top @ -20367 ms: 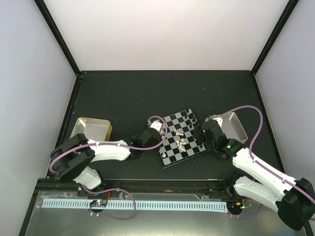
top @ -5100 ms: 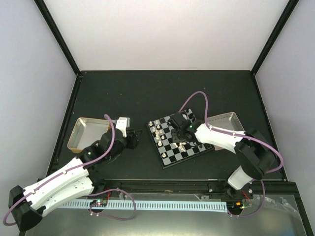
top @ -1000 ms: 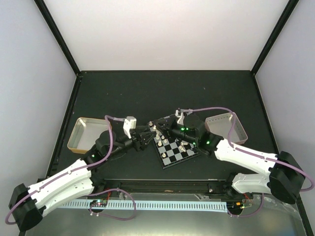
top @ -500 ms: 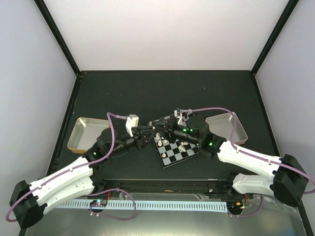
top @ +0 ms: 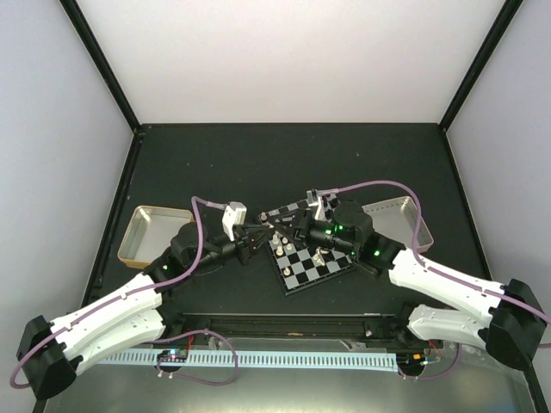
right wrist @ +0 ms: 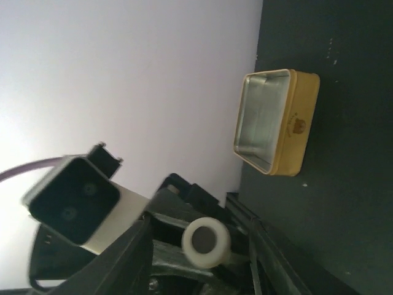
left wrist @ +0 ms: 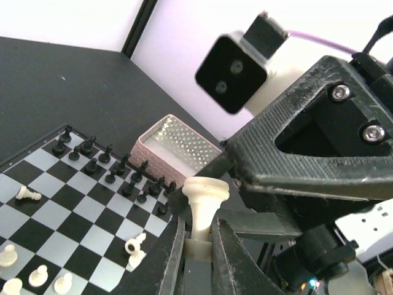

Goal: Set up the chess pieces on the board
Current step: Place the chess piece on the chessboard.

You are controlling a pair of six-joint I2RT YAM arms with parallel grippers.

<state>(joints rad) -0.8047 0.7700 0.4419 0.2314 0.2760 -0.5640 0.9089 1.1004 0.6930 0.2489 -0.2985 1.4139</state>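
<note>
I will next swing my left gripper back, turn its fingers down and lower the white piece onto the board's near corner square [top: 291, 283]. I will then release the piece, because that square is empty.
The board [top: 301, 268] lies at mid-table and also shows in the left wrist view [left wrist: 61, 203]. Black pieces [left wrist: 92, 165] stand in rows along its far side. Several white pieces [left wrist: 37, 275] stand at the near side and one [left wrist: 134, 249] lies toppled. My left gripper [top: 261, 232] is shut on a cream-white piece [left wrist: 206, 200], whose round base points out of the fingers. My right gripper [top: 284, 229] faces it tip to tip over the board's left corner. It is open, with the piece's base [right wrist: 207, 243] between its spread fingers [right wrist: 132, 258].
A gold-sided metal tin [top: 155, 234] sits left of the board and also shows in the right wrist view [right wrist: 270, 120]. A pinkish tray [top: 400, 215] sits at the right, just beyond the board in the left wrist view [left wrist: 178, 147]. Dark frame rails bound the table.
My left gripper has moved right, up to the board's left corner, and taken the white piece from my right gripper. My right gripper has stayed there facing it, its wrist shifting slightly right.
</note>
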